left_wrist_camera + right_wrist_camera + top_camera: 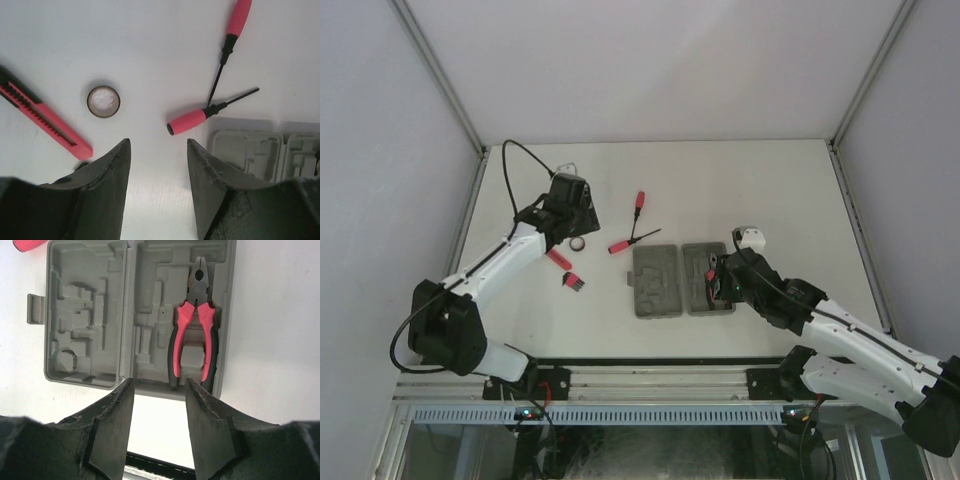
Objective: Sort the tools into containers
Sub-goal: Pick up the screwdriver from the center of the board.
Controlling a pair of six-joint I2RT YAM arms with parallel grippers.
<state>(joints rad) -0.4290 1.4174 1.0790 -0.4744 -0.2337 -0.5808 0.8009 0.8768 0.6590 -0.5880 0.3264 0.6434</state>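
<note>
I need to move my left gripper right in the top view, turn it to match the nearer screwdriver's slanted red handle, and go down.
One open grey case lies with its two hinged halves side by side, the left half [658, 280] [85, 270] with bare recesses and the right half [708, 280] [150, 300] holding the red-and-black pliers [195, 335]. My right gripper [720, 287] [160, 382] hovers open at the right half's near edge, nothing between its fingers. Two red-handled screwdrivers [639, 205] [625, 243] [192, 120] lie crossed on the table left of the case. A small dark ring [579, 243] [103, 101] lies just ahead of my left gripper [572, 222] [159, 142], which is open and empty.
A red-and-black utility knife [558, 258] [45, 120] lies left of the ring, with a small black toothed piece [573, 283] near it. A white piece is mounted at the right arm's wrist. Enclosure walls ring the table.
</note>
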